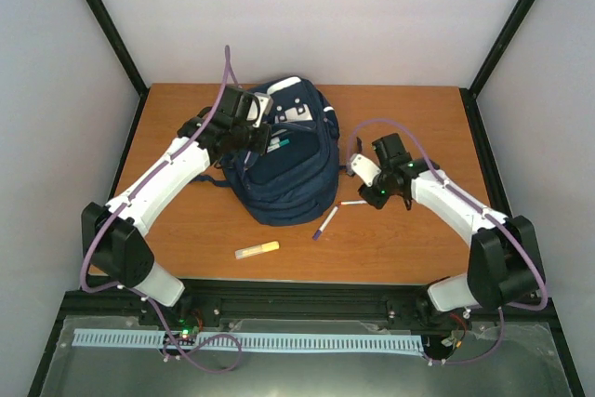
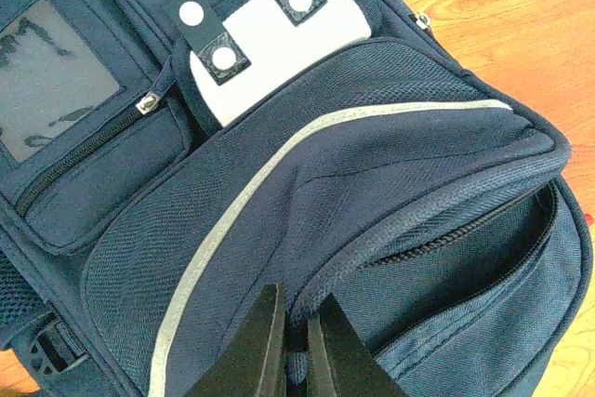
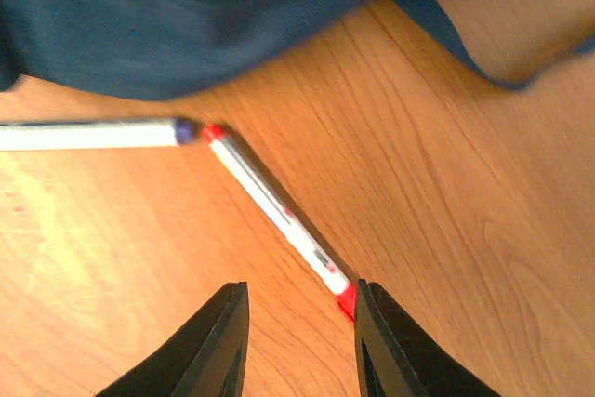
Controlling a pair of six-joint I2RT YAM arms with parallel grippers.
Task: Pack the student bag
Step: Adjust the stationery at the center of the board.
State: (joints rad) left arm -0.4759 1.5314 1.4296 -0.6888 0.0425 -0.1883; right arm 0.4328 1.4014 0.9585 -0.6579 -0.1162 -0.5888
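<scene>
I will next lower my right gripper to the white pen's near red end (image 1: 366, 202) (image 3: 348, 299) and close it.
The navy student bag (image 1: 284, 178) lies in the middle of the wooden table, its pocket open with pens (image 1: 279, 144) sticking out. My left gripper (image 1: 260, 137) is on the bag's upper left. In the left wrist view it (image 2: 297, 332) is shut on the piped edge of the open pocket (image 2: 418, 216). My right gripper (image 1: 369, 194) is open, low over the table to the right of the bag. In the right wrist view a white pen with red ends (image 3: 279, 216) lies on the table ahead of the open jaws (image 3: 299, 323), its near red end under the tip of the right finger. It also shows in the top view (image 1: 353, 202).
A white pen with a dark blue cap (image 3: 93, 134) lies by the bag's edge, purple-looking in the top view (image 1: 325, 222). A yellow highlighter (image 1: 257, 250) lies near the front of the table. A bag strap (image 3: 465, 44) lies on the wood beyond the white pen with red ends.
</scene>
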